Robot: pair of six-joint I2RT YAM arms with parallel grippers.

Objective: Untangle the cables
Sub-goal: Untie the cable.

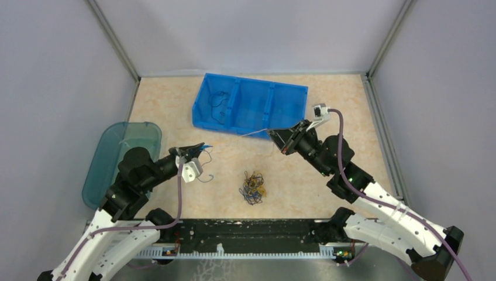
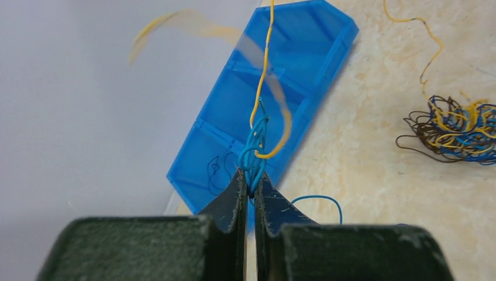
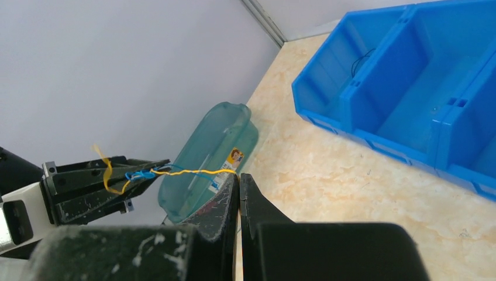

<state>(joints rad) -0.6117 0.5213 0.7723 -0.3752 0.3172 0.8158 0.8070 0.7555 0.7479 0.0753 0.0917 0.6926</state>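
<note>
I will move my left gripper outward to pull the cables apart, as the yellow cable hooks through the blue cable loops, then over the bin's empty middle section point(image 1: 251, 104) point(image 2: 231, 102) to release.
A yellow cable point(image 3: 187, 172) runs taut between my two grippers, above the table. My right gripper point(image 3: 238, 175) is shut on it partway along, with more of it hanging below. The other end hooks through blue cable loops point(image 2: 254, 152), and my left gripper point(image 2: 252, 186) is shut on those loops. From above, the left gripper point(image 1: 196, 151) is at left centre and the right gripper point(image 1: 274, 134) is near the blue bin's front edge. A tangle of brown-black, yellow and blue cables point(image 1: 252, 187) lies on the table between the arms, also seen as the tangle point(image 2: 453, 126) in the left wrist view.
A blue three-compartment bin point(image 1: 250, 105) stands at the back, with a thin black cable point(image 1: 219, 100) in its left compartment. A teal translucent tub point(image 1: 120, 158) lies at the left edge, beside the left arm. Grey walls close in the table.
</note>
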